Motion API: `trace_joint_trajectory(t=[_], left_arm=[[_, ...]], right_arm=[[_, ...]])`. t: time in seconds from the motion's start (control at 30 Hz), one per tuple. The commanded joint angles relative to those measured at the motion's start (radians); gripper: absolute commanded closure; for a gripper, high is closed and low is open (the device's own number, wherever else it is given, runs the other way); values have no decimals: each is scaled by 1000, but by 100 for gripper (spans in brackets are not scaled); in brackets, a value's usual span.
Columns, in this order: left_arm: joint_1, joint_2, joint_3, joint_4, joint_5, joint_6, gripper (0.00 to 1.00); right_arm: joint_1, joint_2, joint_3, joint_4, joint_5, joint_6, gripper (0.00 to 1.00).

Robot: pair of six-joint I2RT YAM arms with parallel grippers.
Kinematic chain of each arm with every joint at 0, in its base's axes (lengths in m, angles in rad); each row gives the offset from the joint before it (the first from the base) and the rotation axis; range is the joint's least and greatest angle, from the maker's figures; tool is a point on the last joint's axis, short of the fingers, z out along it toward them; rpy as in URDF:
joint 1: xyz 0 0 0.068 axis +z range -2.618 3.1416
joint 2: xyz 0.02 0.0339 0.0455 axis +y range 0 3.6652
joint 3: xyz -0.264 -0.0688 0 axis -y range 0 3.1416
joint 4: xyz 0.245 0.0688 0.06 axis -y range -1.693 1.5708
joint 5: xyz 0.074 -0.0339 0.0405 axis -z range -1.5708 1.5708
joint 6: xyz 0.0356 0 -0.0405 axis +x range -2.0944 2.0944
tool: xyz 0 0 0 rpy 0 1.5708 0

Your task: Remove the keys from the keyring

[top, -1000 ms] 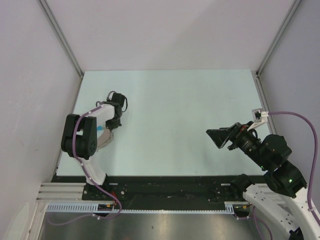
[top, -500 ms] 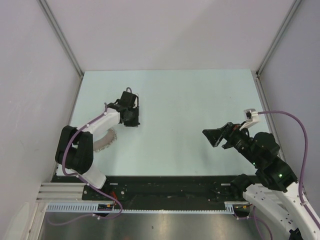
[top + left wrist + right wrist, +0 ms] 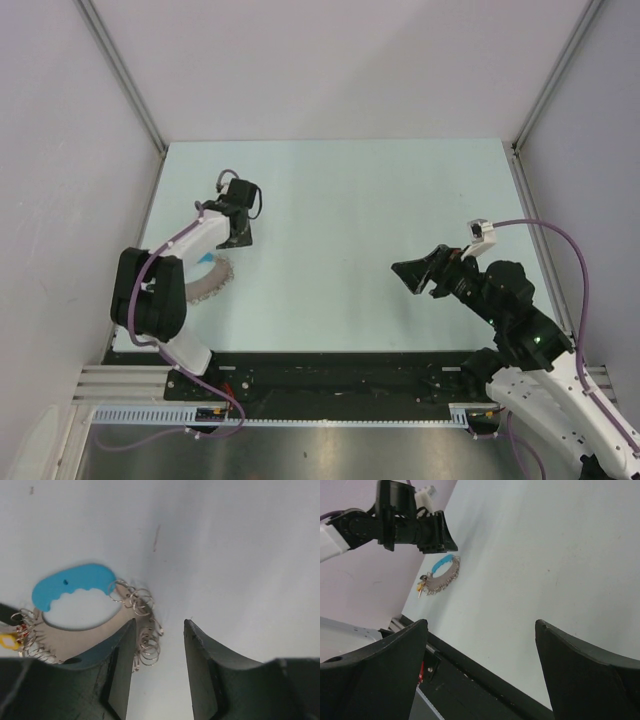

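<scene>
My left gripper's fingers are still above the ring, so the gripper needs to move down and slightly back first, to close on the lowest ring at the crescent-shaped piece's corner.
The bright blue handle with finger grooves lies flat on the table, with a thin wire keyring at its right end. A dull silvery-brown cluster of keys and small wire loops curves along a crescent-shaped band below it. My left gripper is open and empty. Its left finger is next to the loops, and some loops lie between the jaws. In the top view the left gripper is just beyond the handle. My right gripper is open and empty, far to the right of the handle.
The pale table is boxed in by grey walls at left, back and right. A black rail runs along the near edge by the arm bases. A small yellow piece sits at the far left end of the cluster.
My left gripper swung right, then came back left over the strap's end. My right gripper moved steadily left and a little nearer. The handle and keys stayed put.
</scene>
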Motion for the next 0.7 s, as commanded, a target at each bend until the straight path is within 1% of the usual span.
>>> trace_joint_trajectory(t=[0.0,0.13,0.2,0.37,0.57,0.67], left_arm=[[10,62,48,-60,-140,-80,51],[10,105,33,-77,-194,-106,48],[10,120,33,-83,-193,-109,48],[10,140,22,-83,-171,-112,53],[8,153,8,-66,-134,-98,55],[8,162,10,-70,-131,-96,57]], right_arm=[[5,-22,15,59,-5,11,9],[7,-51,15,32,10,3,9],[5,-59,17,28,13,-3,9],[5,-77,15,28,24,-15,9],[5,-80,17,39,16,-18,9],[5,-82,17,39,16,-20,9]])
